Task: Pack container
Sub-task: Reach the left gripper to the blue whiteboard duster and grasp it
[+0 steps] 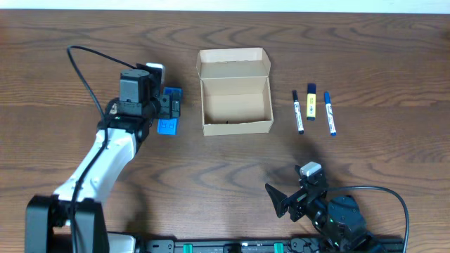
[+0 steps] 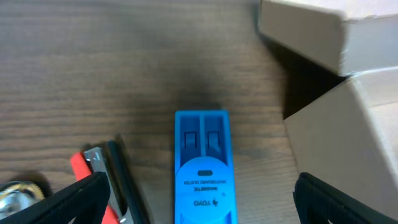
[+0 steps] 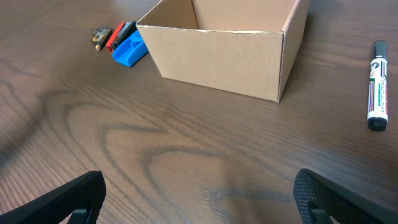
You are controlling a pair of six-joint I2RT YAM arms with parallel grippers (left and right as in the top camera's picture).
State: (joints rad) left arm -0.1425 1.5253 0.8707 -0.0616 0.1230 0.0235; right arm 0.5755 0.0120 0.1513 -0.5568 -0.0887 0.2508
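The blue duster (image 2: pixel 204 165) is lined up between my open fingers but below them. The left gripper moves down around its long sides next, then closes.
The container (image 1: pixel 236 105) is an open tan cardboard box mid-table, its flap lid (image 1: pixel 233 64) folded back; inside it looks empty. It also shows in the right wrist view (image 3: pixel 224 46) and at the right of the left wrist view (image 2: pixel 348 130). A blue magnetic whiteboard duster (image 2: pixel 204 165) lies on the table left of the box (image 1: pixel 167 126). My left gripper (image 1: pixel 171 109) hovers over it, open, with the duster between the spread fingers (image 2: pixel 74 199), not touching. My right gripper (image 1: pixel 292 199) stands open near the front edge over bare wood (image 3: pixel 199 199).
Right of the box lie a black-capped white marker (image 1: pixel 298 111), a yellow and black highlighter (image 1: pixel 311 102) and a blue marker (image 1: pixel 330 112). A red and black item (image 2: pixel 93 171) and a small metal piece (image 2: pixel 15 196) sit left of the duster.
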